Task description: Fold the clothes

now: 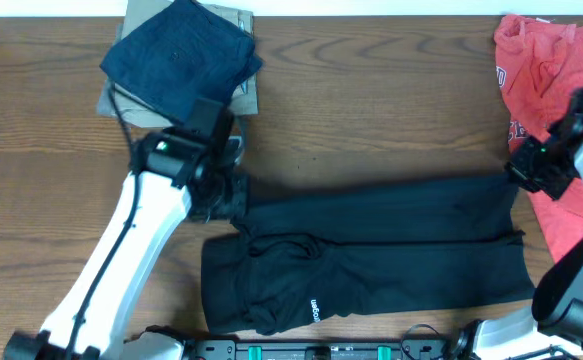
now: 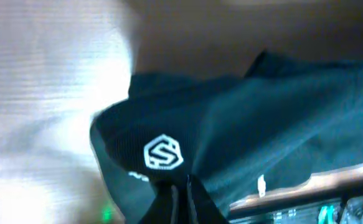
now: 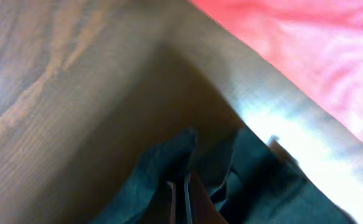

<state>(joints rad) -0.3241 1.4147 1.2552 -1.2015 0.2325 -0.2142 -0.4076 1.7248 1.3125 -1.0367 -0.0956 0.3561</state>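
My left gripper carries the held corner back and down onto the shirt's lower layer (image 1: 228, 282) by the table's front edge next and releases it, since that layer lies uncovered.
The black T-shirt (image 1: 371, 250) lies across the table's front middle, folded lengthwise into a long band, with small white lettering near its front edge. My left gripper (image 1: 233, 197) is shut on the shirt's upper left corner. In the left wrist view the black cloth (image 2: 243, 130) hangs from the jaws (image 2: 184, 208), with a white hexagon mark by them. My right gripper (image 1: 519, 172) is shut on the shirt's upper right corner. In the right wrist view the jaws (image 3: 180, 202) pinch a bunch of black cloth (image 3: 162, 165).
A navy folded garment (image 1: 181, 55) lies on a light grey one (image 1: 243, 92) at the back left. A red garment (image 1: 551, 80) lies at the right edge. Bare wooden table (image 1: 391, 110) stretches behind the shirt.
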